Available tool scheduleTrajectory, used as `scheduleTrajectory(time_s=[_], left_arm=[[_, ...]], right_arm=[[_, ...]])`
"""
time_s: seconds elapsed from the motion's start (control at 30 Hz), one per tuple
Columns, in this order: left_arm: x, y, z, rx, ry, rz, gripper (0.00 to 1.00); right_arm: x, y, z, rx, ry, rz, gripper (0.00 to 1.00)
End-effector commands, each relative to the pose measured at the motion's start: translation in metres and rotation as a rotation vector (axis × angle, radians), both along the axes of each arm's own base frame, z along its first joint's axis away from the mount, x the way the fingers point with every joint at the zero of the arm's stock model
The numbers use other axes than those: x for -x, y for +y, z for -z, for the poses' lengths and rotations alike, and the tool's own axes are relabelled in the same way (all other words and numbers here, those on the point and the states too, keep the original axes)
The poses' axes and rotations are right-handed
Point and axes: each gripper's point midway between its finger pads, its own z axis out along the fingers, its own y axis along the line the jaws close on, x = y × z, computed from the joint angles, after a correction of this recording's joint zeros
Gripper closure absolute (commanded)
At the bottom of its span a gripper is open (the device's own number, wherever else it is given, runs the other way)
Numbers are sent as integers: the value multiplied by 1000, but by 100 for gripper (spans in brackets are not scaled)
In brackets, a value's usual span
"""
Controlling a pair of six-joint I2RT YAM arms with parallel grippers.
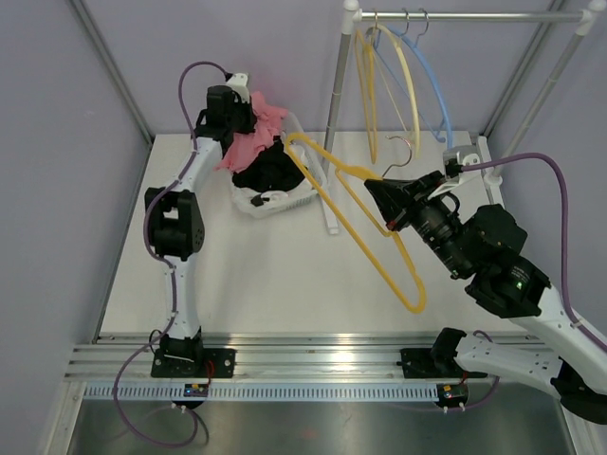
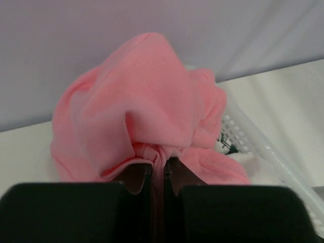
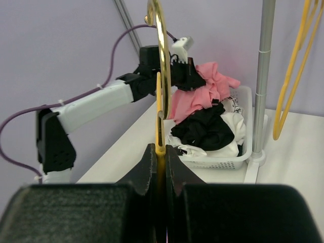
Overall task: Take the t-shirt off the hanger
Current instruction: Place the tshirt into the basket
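My left gripper lowers into the far part of the white basket next and releases the fold there, since the pink t-shirt [image 1: 258, 133] is off the hanger.
The pink t-shirt [image 1: 258, 133] hangs bunched from my left gripper [image 1: 248, 106], which is shut on a fold of it above the white basket [image 1: 285, 204]. In the left wrist view the pink cloth [image 2: 147, 106] is pinched between the jaws of the left gripper [image 2: 158, 169]. My right gripper [image 1: 391, 204] is shut on the bare yellow hanger [image 1: 360, 213] and holds it tilted over the table, apart from the shirt. In the right wrist view the hanger [image 3: 161, 91] rises straight up from the closed right gripper [image 3: 160, 152].
The white basket [image 3: 243, 147] holds black [image 1: 267, 169] and white clothes. A clothes rail [image 1: 455, 15] at the back right carries two yellow hangers [image 1: 387, 76] and a blue hanger [image 1: 432, 76]. Its upright pole [image 1: 338, 104] stands beside the basket.
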Motion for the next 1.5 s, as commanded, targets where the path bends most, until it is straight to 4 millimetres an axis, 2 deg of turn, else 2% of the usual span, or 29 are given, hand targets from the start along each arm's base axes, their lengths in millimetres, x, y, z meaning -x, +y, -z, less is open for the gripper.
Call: scheduleTrajectory(time_s=[0.0,0.07,0.1,0.13,0.17,0.2,0.23,0.33,0.43,0.47,0.53,0.6,0.63,0.67,0.77,0.8,0.87,0.9,1.03,1.1,1.13,1.2,1.23,1.27,1.33,1.37,1.4,1.43,1.47], left_arm=[[-16,-3,59,-88,117,27,100],[-11,-10,84,-89,171,73,100],[-11,-11,86,-87,165,79,100],[-3,-10,104,-92,197,82,100],[-2,-8,107,-98,197,73,100],[-5,-6,97,-105,165,64,100],[-1,-2,107,-122,177,49,98],[-2,5,107,-151,165,24,87],[-1,3,102,-154,171,44,87],[0,1,93,-151,157,51,86],[0,-1,84,-140,140,60,71],[0,-3,65,-134,100,70,64],[0,-3,58,-135,87,72,56],[2,-4,42,-131,58,79,52],[4,-4,15,-127,0,80,32],[7,-4,-5,-122,-41,79,28],[11,-5,-28,-109,-83,86,22],[15,-6,-46,-105,-112,91,22],[27,-4,-80,-103,-168,93,22],[31,-1,-87,-112,-179,80,21],[37,2,-99,-115,-199,70,21],[45,6,-98,-122,-189,57,19],[56,9,-113,-120,-210,46,18],[63,10,-100,-120,-179,47,17],[79,12,-104,-106,-193,42,15],[98,12,-128,-90,-243,56,14],[108,12,-106,-88,-224,65,14],[117,10,-106,-74,-236,80,13],[136,9,-134,-53,-320,92,13]], right_arm=[[3,-2,-30,-83,-50,-7,100],[3,-2,-31,-83,-52,-7,100],[2,-3,-32,-87,-53,-2,100],[3,-2,-31,-88,-50,-8,100],[2,-1,-32,-87,-53,-7,100],[3,-1,-32,-89,-52,-12,100],[2,0,-32,-87,-52,-10,100],[3,0,-31,-88,-49,-12,100],[3,-1,-32,-91,-52,-12,100],[4,-1,-31,-91,-53,-15,100],[4,-1,-31,-91,-51,-16,100],[4,-1,-31,-90,-52,-15,100],[3,-2,-31,-89,-52,-11,100],[4,-2,-32,-90,-53,-14,100],[5,-3,-31,-90,-55,-12,100],[5,-3,-31,-89,-54,-13,100],[4,-2,-31,-89,-54,-13,100],[4,-2,-31,-88,-53,-12,100],[3,-1,-31,-85,-51,-12,100],[3,-1,-31,-83,-51,-13,100],[3,-1,-31,-84,-51,-13,100],[5,-4,-32,-84,-54,-11,100],[6,-5,-32,-85,-55,-11,100],[6,-6,-31,-82,-55,-10,100],[11,-13,-36,-97,-66,-10,100],[13,-15,-38,-95,-73,-13,100],[17,-19,-42,-101,-86,-18,100],[19,-20,-44,-96,-93,-22,100],[20,-25,-48,-87,-97,-14,100]])
